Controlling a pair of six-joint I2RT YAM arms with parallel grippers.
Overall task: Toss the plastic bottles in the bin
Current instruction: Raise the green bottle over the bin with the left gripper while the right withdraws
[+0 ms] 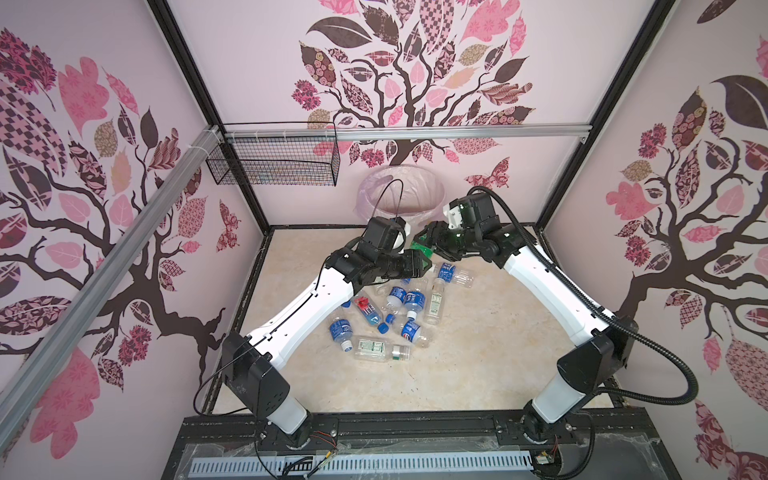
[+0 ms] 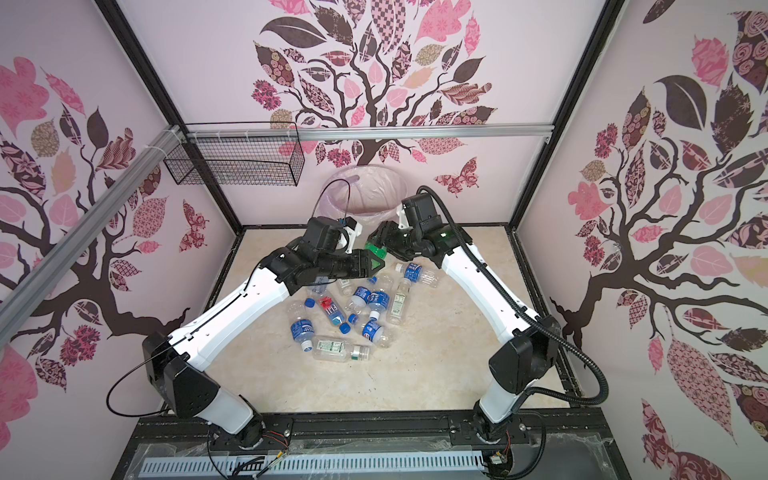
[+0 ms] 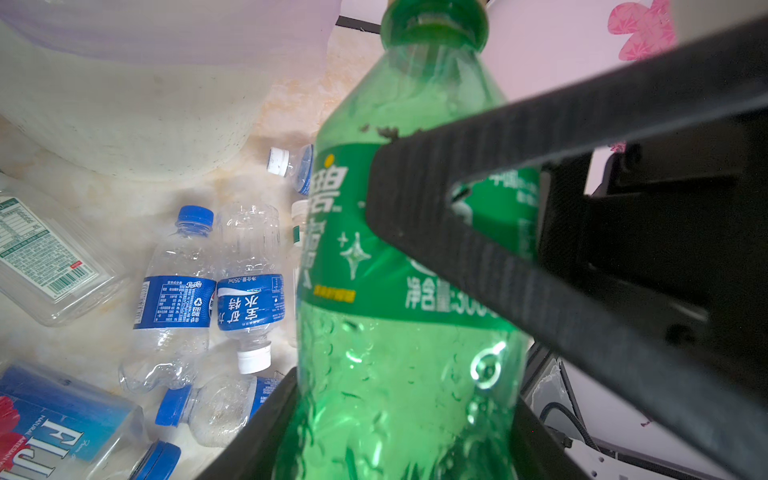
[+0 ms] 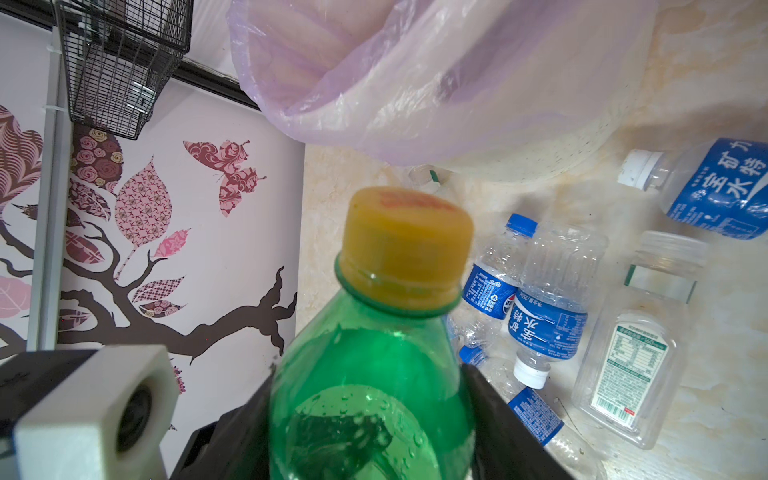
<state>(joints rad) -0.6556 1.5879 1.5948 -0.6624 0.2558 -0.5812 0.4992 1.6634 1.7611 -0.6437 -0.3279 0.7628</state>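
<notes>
My left gripper rises next and carries the green bottle outward over the bin's opening (image 1: 414,192) to release it, since that opening lies outward of my gripper.
A green bottle (image 1: 423,246) (image 2: 376,252) with a yellow cap (image 4: 409,245) hangs above the floor just in front of the bin (image 1: 432,188) (image 2: 388,183). Both grippers meet on it. My left gripper (image 3: 407,415) (image 1: 426,265) has its jaws pressed against the bottle's lower body (image 3: 395,374). My right gripper (image 4: 370,415) (image 1: 430,237) is letting go of it below the shoulder (image 4: 374,365); one of its fingers (image 3: 478,199) crosses the label. Several clear plastic bottles (image 1: 409,301) (image 2: 374,301) with blue or white labels lie on the floor below. The bin's cream wall (image 3: 124,104) and pink bag (image 4: 415,83) are close by.
A black wire mesh basket (image 1: 274,166) (image 2: 237,162) hangs on the back wall, left of the bin. A blue Fiji bottle (image 1: 368,309) (image 3: 54,419) lies at the pile's left. Patterned walls enclose the marbled floor (image 1: 478,365) on three sides.
</notes>
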